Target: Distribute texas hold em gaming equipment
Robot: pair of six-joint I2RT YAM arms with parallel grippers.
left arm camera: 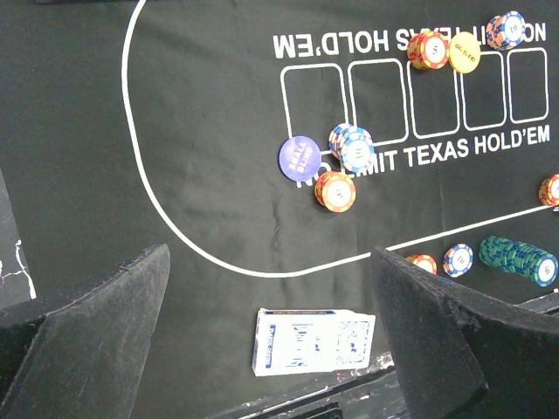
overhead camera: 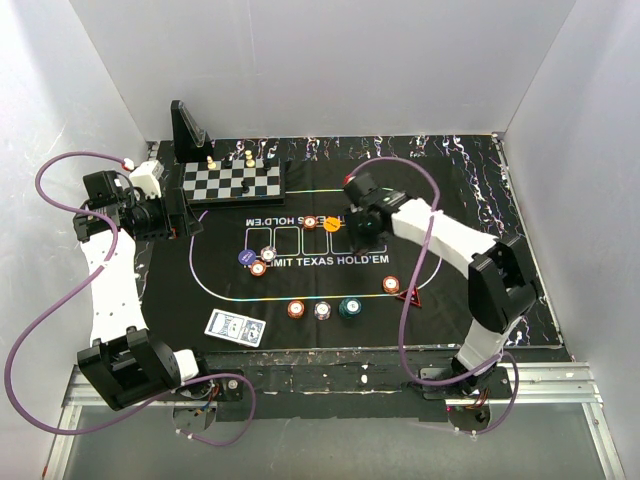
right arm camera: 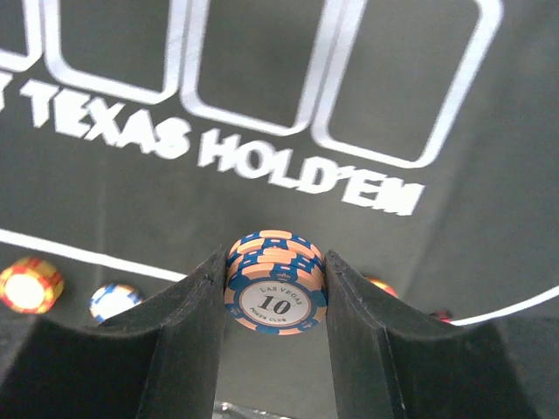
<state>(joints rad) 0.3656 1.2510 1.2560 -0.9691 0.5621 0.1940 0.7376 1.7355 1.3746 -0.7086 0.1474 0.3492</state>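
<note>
The red marker, below my right gripper and to its right in the top view, lacks blue chips, so I will move there, go down and release on the bare mat beside it.
My right gripper (right arm camera: 275, 292) is shut on a small stack of blue-and-peach "10" chips (right arm camera: 275, 284) and holds it above the black poker mat (overhead camera: 440, 330), near the yellow disc (overhead camera: 331, 225) and an orange chip stack (overhead camera: 309, 222). My left gripper (left arm camera: 271, 336) is open and empty, high over the mat's left end, with the blue-patterned card deck (left arm camera: 313, 342) showing below between its fingers. The blue disc (overhead camera: 244, 257), a white-blue stack (overhead camera: 268, 253) and an orange stack (overhead camera: 258, 268) lie mid-left. Orange (overhead camera: 295, 309), white (overhead camera: 322, 310) and teal (overhead camera: 349, 307) chips line the near side. The red triangular marker (overhead camera: 410, 297) lies beside an orange chip (overhead camera: 391, 284).
A black-and-white chessboard (overhead camera: 232, 182) with a few pieces stands at the back left, with a black stand (overhead camera: 187, 130) behind it. White walls enclose the table on three sides. Purple cables loop around both arms.
</note>
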